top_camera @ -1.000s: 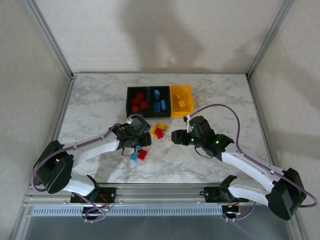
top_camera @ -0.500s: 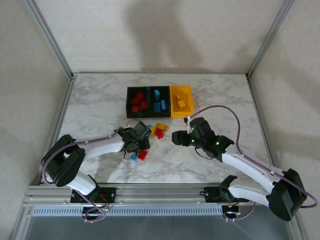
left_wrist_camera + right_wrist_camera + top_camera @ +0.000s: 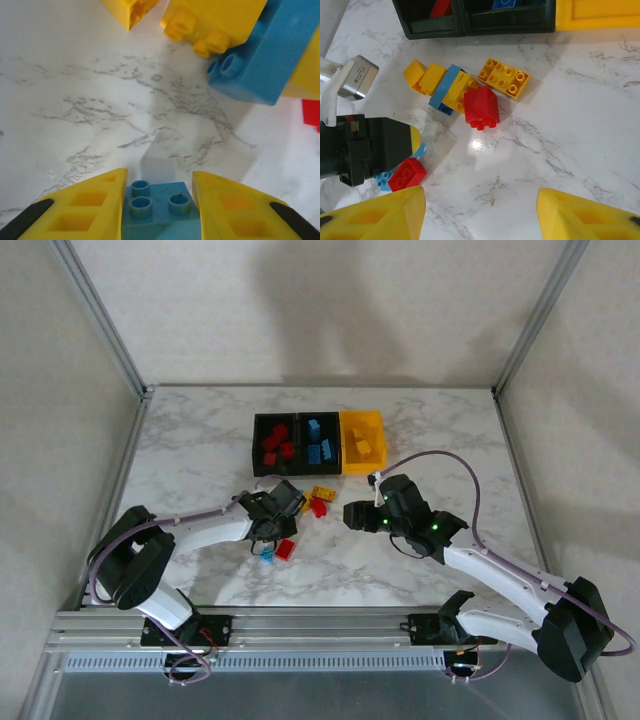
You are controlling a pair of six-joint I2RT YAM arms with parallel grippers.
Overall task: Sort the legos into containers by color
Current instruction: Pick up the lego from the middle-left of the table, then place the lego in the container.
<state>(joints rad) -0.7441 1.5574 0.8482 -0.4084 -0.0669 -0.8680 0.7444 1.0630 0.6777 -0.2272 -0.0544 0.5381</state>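
My left gripper holds the small blue lego and will next rise, move outward over the middle black bin [image 3: 320,446] and release the lego, since blue legos lie inside.
My left gripper [image 3: 160,176] has its yellow fingers tight on both sides of a small blue lego [image 3: 155,210], just above the marble. In the top view it [image 3: 283,517] sits at the near-left edge of the loose pile. Ahead of it lie a yellow brick [image 3: 215,20] and a longer blue brick [image 3: 265,55]. My right gripper [image 3: 480,195] hangs open over bare marble, right of the pile [image 3: 352,513]. Left of it lie a red brick [image 3: 481,106], a yellow 2x4 [image 3: 503,77] and a small red brick [image 3: 407,173]. At the back stand two black bins [image 3: 255,445] [image 3: 318,417] and a yellow bin [image 3: 362,415].
The left black bin holds red bricks, the middle one blue bricks, the yellow one yellow bricks. Another blue brick [image 3: 267,554] lies beside the small red one near the front. Metal frame posts [image 3: 120,370] flank the table; the right arm's cable [image 3: 470,480] loops above the marble.
The left arm has stretched out lower and moved its gripper forward and right to the pile's near edge. The right arm has stayed put.
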